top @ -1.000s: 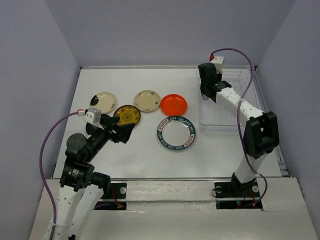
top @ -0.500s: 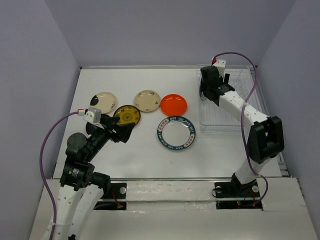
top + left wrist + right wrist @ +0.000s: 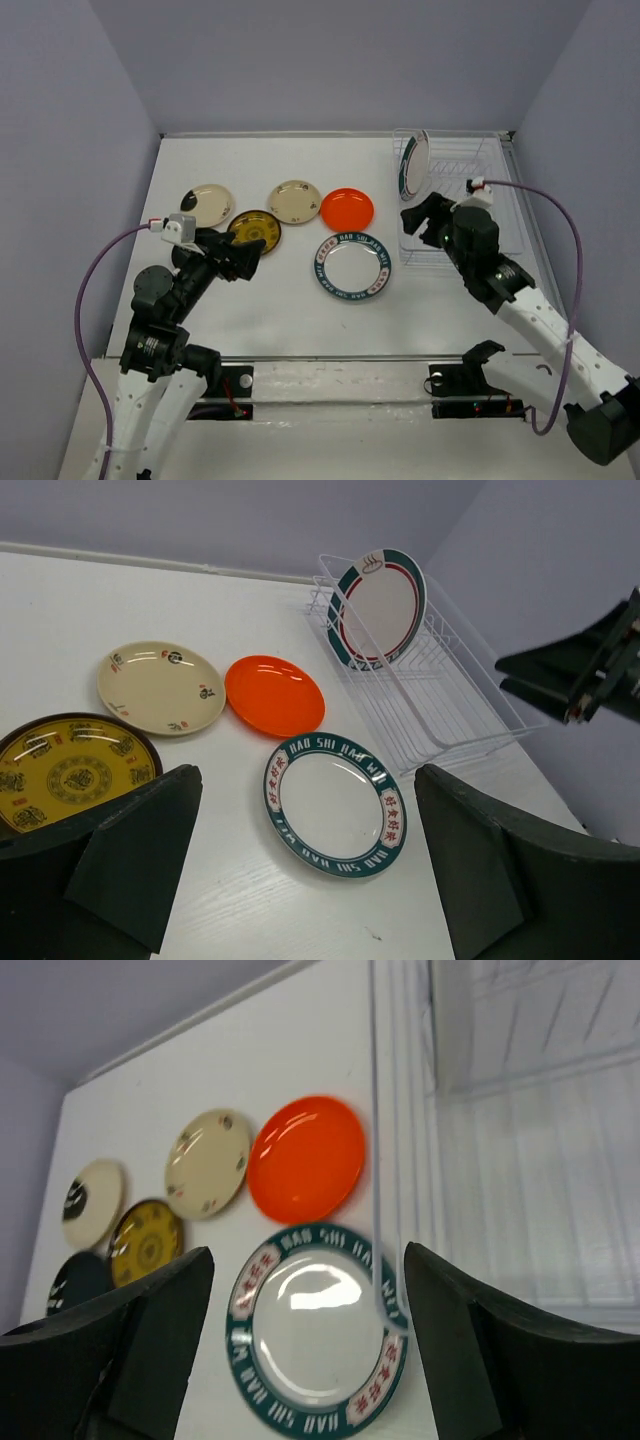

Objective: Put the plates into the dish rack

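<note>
The flat teal-rimmed plate's rack-side rim is below my right gripper and to its left in the top view, so I need to move the gripper down and back onto that rim.
One large teal-rimmed plate (image 3: 413, 164) (image 3: 380, 605) stands upright at the left end of the clear wire dish rack (image 3: 490, 160) (image 3: 440, 705) (image 3: 530, 1160). Another teal-rimmed plate (image 3: 351, 268) (image 3: 336, 803) (image 3: 315, 1332) lies flat on the table beside the rack. Behind it lie an orange-red plate (image 3: 347, 208) (image 3: 274, 694) (image 3: 306, 1158), two cream plates (image 3: 294, 201) (image 3: 207, 204) and an amber-yellow plate (image 3: 254, 229) (image 3: 70, 773). My right gripper (image 3: 425, 222) (image 3: 305, 1360) is open and empty, just in front of the rack. My left gripper (image 3: 248, 252) (image 3: 310, 880) is open and empty, near the amber plate.
The rack fills the back right corner against the right wall. Purple cables loop from both wrists. Walls close the table at the back and on both sides.
The right gripper opened and let go of the teal-rimmed plate, which now stands in the rack. The right arm drew back toward the near edge. The left arm barely moved.
</note>
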